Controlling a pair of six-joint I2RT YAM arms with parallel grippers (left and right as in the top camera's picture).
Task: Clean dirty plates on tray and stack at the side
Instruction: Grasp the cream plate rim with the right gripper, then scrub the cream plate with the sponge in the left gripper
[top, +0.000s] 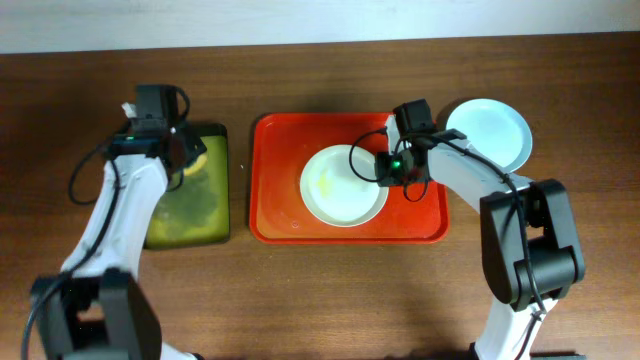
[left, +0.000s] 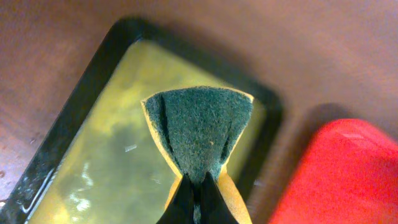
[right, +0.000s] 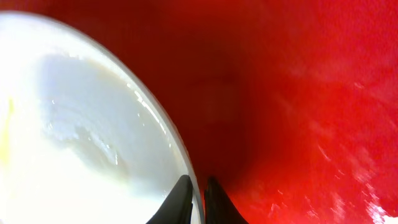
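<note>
My left gripper should next carry the sponge over and wipe at the yellow smear on the plate. It should then come back, lower the sponge and release it on the black tray, which is below.
A cream-white plate with a faint yellow smear lies in the red-orange tray. My right gripper is shut on that plate's right rim; the right wrist view shows the rim pinched between the fingertips over the red tray floor. A pale mint-blue plate rests on the table to the right of the tray. My left gripper is shut on a green and yellow sponge, held over the black tray. A third plate is not visible.
The black tray with yellow-green liquid sits left of the red tray, under the left arm. A corner of the red tray shows in the left wrist view. Brown table lies all around; a pale wall edge runs along the back.
</note>
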